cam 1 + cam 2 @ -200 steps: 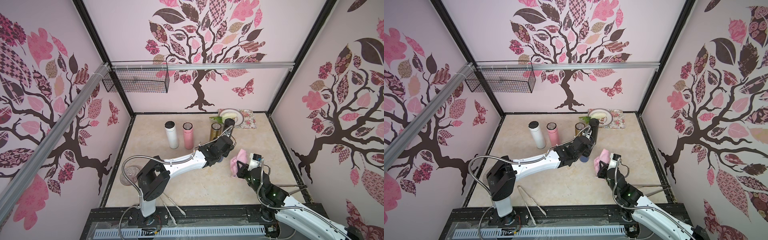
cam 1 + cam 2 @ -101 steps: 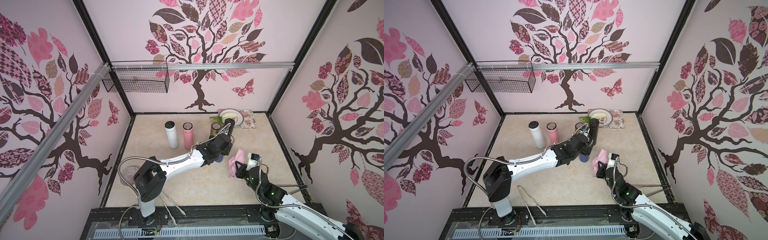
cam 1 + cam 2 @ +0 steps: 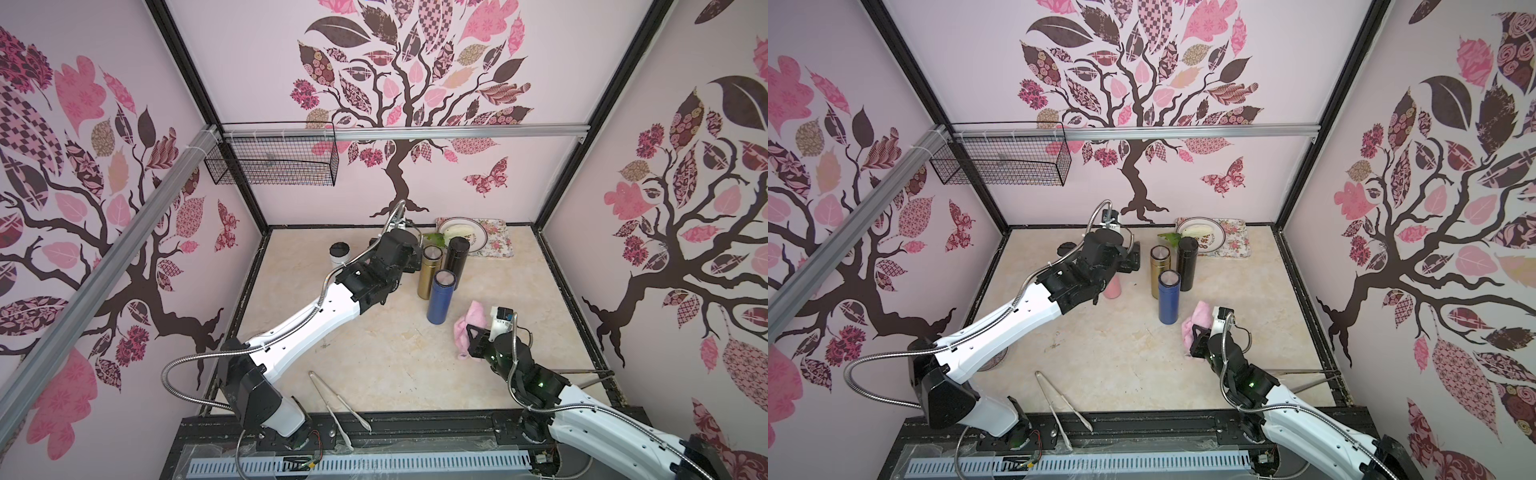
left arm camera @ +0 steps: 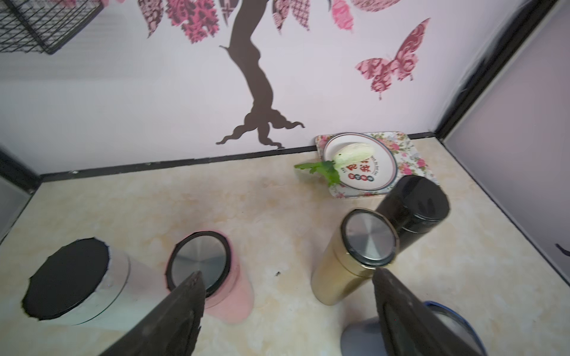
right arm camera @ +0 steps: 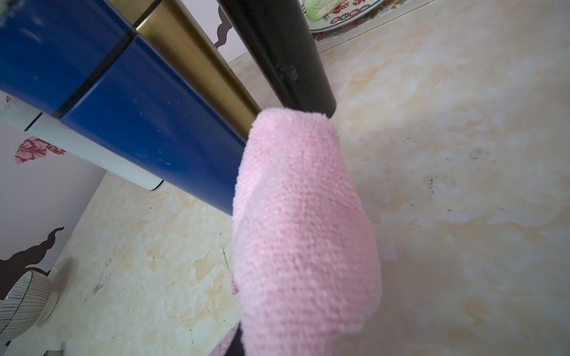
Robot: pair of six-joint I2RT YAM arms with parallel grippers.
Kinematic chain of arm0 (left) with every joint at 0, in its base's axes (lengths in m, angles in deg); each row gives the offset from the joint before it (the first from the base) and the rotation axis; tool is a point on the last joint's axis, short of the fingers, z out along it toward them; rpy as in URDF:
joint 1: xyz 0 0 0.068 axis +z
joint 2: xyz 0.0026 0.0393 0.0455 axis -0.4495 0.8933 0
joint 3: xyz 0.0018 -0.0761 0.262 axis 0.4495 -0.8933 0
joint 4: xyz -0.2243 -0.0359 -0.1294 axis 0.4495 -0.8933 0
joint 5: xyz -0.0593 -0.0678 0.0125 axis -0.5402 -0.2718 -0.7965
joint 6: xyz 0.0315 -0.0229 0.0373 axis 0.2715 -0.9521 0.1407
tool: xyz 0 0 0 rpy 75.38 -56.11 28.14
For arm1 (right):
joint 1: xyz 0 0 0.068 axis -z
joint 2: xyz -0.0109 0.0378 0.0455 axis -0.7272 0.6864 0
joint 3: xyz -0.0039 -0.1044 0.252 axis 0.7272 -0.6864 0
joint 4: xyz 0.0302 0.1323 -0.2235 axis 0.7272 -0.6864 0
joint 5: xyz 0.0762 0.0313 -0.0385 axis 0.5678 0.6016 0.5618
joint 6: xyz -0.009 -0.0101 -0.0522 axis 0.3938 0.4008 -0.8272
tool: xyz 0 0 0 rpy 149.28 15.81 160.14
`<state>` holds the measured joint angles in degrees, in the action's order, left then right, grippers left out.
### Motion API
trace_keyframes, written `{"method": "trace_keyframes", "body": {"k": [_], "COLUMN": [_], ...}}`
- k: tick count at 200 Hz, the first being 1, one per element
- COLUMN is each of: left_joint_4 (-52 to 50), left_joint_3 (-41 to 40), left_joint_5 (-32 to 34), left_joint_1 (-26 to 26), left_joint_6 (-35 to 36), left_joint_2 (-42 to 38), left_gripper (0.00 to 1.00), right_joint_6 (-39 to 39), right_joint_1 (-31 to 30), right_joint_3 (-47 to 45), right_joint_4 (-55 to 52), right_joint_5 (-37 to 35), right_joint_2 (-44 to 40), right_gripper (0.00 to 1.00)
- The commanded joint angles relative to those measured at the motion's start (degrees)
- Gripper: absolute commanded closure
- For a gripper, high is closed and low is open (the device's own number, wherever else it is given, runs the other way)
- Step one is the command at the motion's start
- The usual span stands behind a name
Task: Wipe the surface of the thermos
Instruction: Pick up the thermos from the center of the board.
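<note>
My left gripper will leave the gold thermos and go down around the pink thermos's upper end [image 4: 204,263], as that thermos stands below my gripper, by the white thermos.
A blue thermos [image 3: 440,303] [image 3: 1168,301] stands upright on the marble table, in front of a gold thermos [image 3: 428,274] and a black one [image 3: 455,257]. My left gripper [image 4: 288,272] is open and holds nothing. It hovers left of and behind the blue thermos, which shows blurred past one of its fingers [image 4: 410,311] in the left wrist view. My right gripper [image 3: 471,334] is shut on a pink cloth [image 3: 471,322] [image 5: 302,231], just right of the blue thermos [image 5: 148,129] and apart from it. The cloth hides the right jaws.
A white thermos [image 3: 340,253] and a pink thermos [image 3: 1113,286] stand further left. A plate with a vegetable [image 3: 461,237] sits on a floral tray [image 3: 498,245] by the back wall. Metal tongs [image 3: 336,403] lie near the front edge. A striped bowl [image 5: 21,305] is at the left.
My left gripper has opened, let go of the blue thermos and drawn back toward the rear left. The thermos now stands free. The right arm with the cloth has barely moved.
</note>
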<state>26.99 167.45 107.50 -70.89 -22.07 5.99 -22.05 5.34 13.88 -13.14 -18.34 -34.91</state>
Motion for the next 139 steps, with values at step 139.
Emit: {"method": "trace_keyframes", "body": {"k": [139], "left_joint_4": [-4.16], "left_joint_3": [4.23], "left_joint_5": [-8.56], "left_joint_1": [11.61], "left_joint_6": [-6.04], "left_joint_2": [12.15], "left_gripper": [0.13], "right_joint_6": [0.84], "right_joint_1": [0.2], "right_joint_3": [0.63], "right_joint_4": [3.97], "right_joint_5": [0.95], "right_joint_2": [1.67], "right_gripper": [1.0]}}
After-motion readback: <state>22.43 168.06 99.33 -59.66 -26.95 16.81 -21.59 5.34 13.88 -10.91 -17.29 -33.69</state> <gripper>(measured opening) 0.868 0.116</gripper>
